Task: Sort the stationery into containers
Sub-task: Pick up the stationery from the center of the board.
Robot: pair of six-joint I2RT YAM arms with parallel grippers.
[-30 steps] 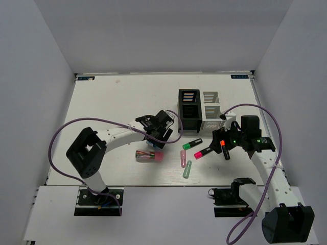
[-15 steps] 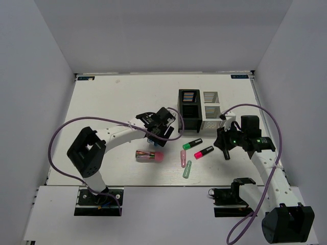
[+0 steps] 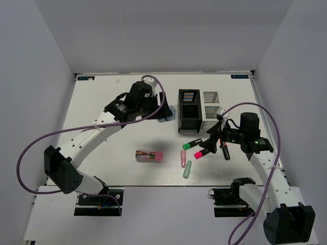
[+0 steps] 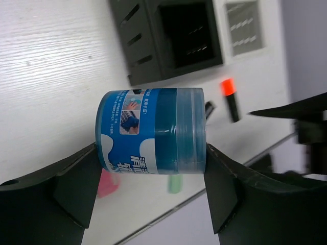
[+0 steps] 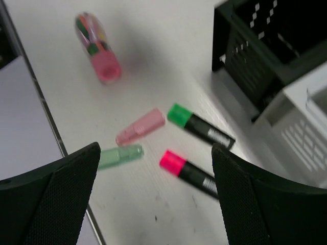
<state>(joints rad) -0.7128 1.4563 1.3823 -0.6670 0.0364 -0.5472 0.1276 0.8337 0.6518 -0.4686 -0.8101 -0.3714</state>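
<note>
The robot's right gripper will next swing outward and to the left in the top view onto the bare round side of the blue gel tub, because the tub lies that way.
My left gripper [image 3: 164,113] is shut on the blue gel tub [image 4: 150,130] and holds it in the air just left of the black slatted container [image 3: 188,110]. The white mesh container [image 3: 211,116] stands right of the black one. My right gripper [image 5: 156,153] is open and empty, hovering over the pink-capped highlighter [image 5: 189,173]. The green-capped highlighter [image 5: 199,125], pink capsule [image 5: 140,126], green capsule [image 5: 118,155] and pink metallic cylinder [image 5: 97,48] lie on the table. The orange-capped highlighter [image 3: 225,151] lies under my right wrist.
Both containers [image 4: 168,35] stand side by side at the table's middle right. The loose items cluster in front of them near the table's front edge [image 3: 153,185]. Grey walls surround the table.
My left arm has risen and swung back and right with the gel tub, ending beside the black container. My right gripper has shifted slightly left above the highlighters.
</note>
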